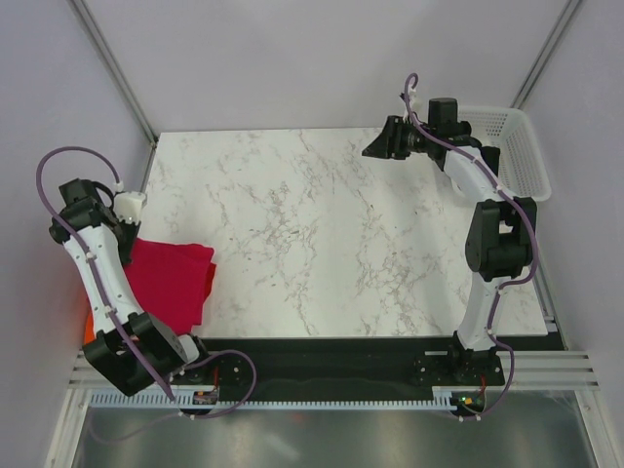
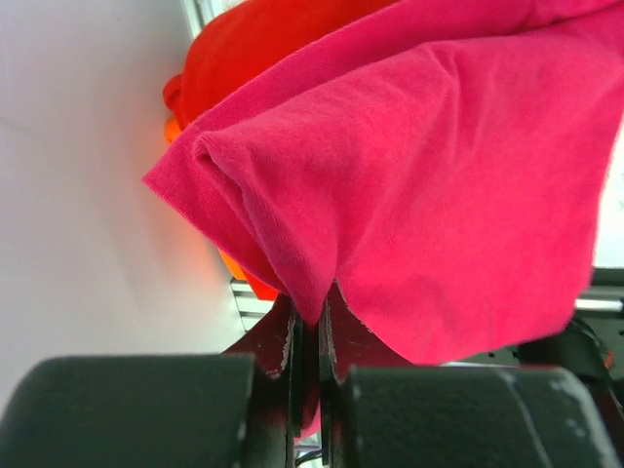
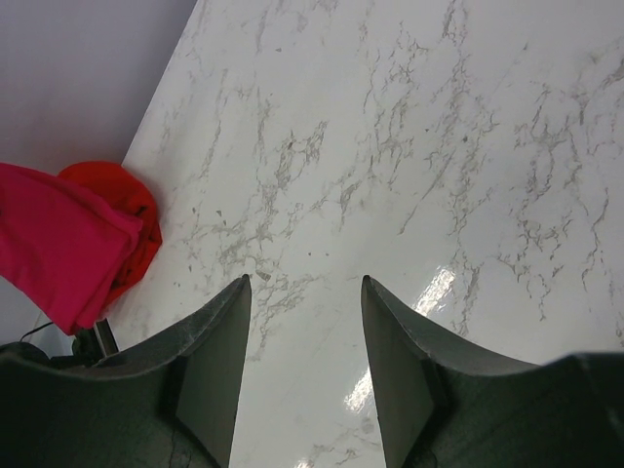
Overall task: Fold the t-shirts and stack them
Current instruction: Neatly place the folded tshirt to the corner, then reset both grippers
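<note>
I should next move my left gripper gently toward the grey wall beside it and let go of the crimson t-shirt's fold over the orange cloth, because the crimson t-shirt is already on top of the red one.
A raspberry-crimson t-shirt (image 1: 172, 279) lies bunched at the table's left edge. My left gripper (image 1: 130, 234) is shut on a fold of it. In the left wrist view the crimson t-shirt (image 2: 419, 185) fills the frame and comes to a point between the left gripper's (image 2: 312, 312) closed fingers. Behind it sit a brighter red t-shirt (image 2: 263, 39) and a bit of orange cloth (image 2: 174, 127). The right gripper (image 1: 376, 148) hangs open over the table's back right. In the right wrist view the right gripper (image 3: 304, 281) holds nothing, above bare marble, with the crimson t-shirt (image 3: 58, 244) and red t-shirt (image 3: 132, 210) far off.
A white lattice basket (image 1: 517, 146) stands at the table's back right corner, just behind the right arm. The marble tabletop (image 1: 322, 224) is bordered by grey walls on the left, back and right. A sliver of orange cloth (image 1: 88, 327) shows off the table's left edge.
</note>
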{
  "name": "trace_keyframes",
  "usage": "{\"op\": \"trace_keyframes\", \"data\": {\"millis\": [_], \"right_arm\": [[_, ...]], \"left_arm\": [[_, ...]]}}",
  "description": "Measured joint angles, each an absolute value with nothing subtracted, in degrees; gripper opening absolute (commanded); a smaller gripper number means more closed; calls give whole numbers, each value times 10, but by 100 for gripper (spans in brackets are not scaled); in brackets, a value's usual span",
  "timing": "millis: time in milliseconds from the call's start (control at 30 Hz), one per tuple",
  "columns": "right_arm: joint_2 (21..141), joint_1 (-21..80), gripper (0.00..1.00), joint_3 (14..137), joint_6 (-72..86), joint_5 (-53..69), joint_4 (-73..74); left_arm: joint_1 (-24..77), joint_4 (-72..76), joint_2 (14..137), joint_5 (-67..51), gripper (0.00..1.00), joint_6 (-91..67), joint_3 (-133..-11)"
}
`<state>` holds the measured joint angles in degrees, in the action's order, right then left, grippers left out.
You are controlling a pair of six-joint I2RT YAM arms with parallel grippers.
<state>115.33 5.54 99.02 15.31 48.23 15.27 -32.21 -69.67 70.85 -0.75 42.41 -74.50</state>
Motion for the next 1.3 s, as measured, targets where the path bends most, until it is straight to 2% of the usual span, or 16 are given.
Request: {"op": "trace_keyframes", "data": {"millis": [300,400,500,533,600,633,667,700,767,900,1100,1300], "right_arm": [[1153,62,57,978,153,482,145],[1153,63,57,976,153,482,145],[1153,64,58,975,153,482,144],[1153,65,58,975,153,482,143],[1153,66,60,975,153,481,143],[1153,66,61,975,152,480,142],[1153,66,70,975,152,479,142],[1153,67,81,975,149,477,142],[1152,67,98,975,143,467,144],[1146,70,98,975,114,432,155],[1120,81,98,975,64,355,183],[1087,103,98,975,51,216,199]], "left_arm": [[-377,-620,766,10,2,438,-729],[-388,-604,784,14,10,443,-729],[-389,-592,795,17,25,442,-729],[-389,-589,798,18,47,442,-729],[-389,-583,803,28,52,439,-733],[-389,-580,806,30,62,436,-740],[-389,-579,806,29,75,434,-747],[-389,-578,806,25,99,430,-758],[-383,-574,804,5,100,412,-787],[-323,-537,777,-53,100,365,-841],[-126,-477,759,-112,100,307,-857],[-68,-441,828,-208,100,183,-914]]}}
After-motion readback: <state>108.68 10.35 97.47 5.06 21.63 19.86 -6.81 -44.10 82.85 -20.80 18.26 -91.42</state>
